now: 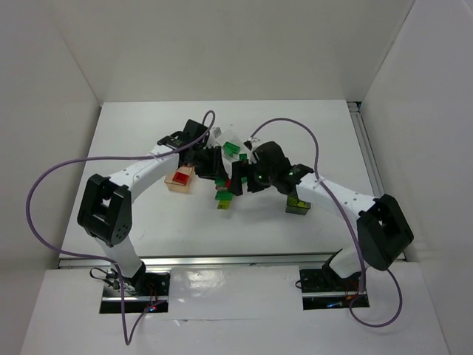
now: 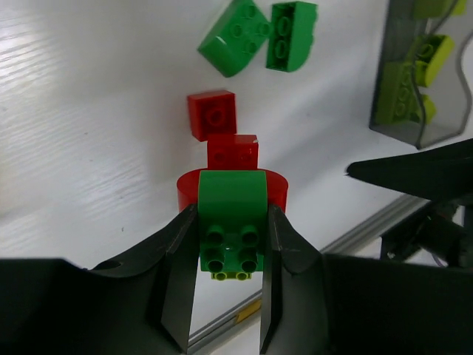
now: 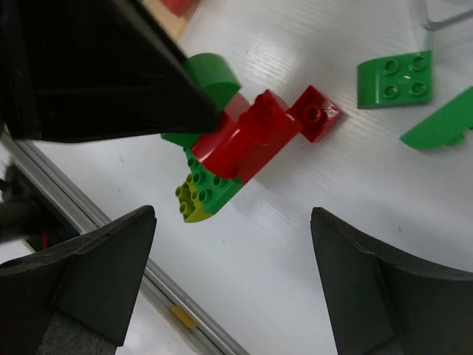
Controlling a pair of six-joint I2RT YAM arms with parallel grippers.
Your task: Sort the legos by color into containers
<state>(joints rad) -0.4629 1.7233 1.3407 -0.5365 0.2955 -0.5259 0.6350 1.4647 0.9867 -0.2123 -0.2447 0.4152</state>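
My left gripper is further in than the clear tub holding green (image 1: 232, 146), so next it needs to pull the green curved brick off the clump and outward over that tub to release it.
My left gripper (image 2: 230, 222) is shut on a green curved brick (image 2: 230, 194) that tops a stuck-together clump with a red rounded brick (image 2: 188, 194) and a yellow-green brick (image 2: 230, 276). In the right wrist view the clump (image 3: 235, 146) pokes out from under the left gripper (image 3: 89, 66). My right gripper (image 3: 233, 222) is wide open and empty, just to the right of the clump. One loose red brick (image 2: 212, 115) and two green bricks (image 2: 236, 37) lie beyond. From above, the left gripper (image 1: 216, 176) and the right gripper (image 1: 238, 183) meet mid-table.
The tan tub (image 1: 179, 186) holds a red brick. The clear tub (image 1: 222, 140) holds a green brick. The dark grey tub (image 1: 298, 207) holds yellow-green bricks and also shows in the left wrist view (image 2: 399, 129). The table's metal front edge (image 3: 185, 318) runs close by.
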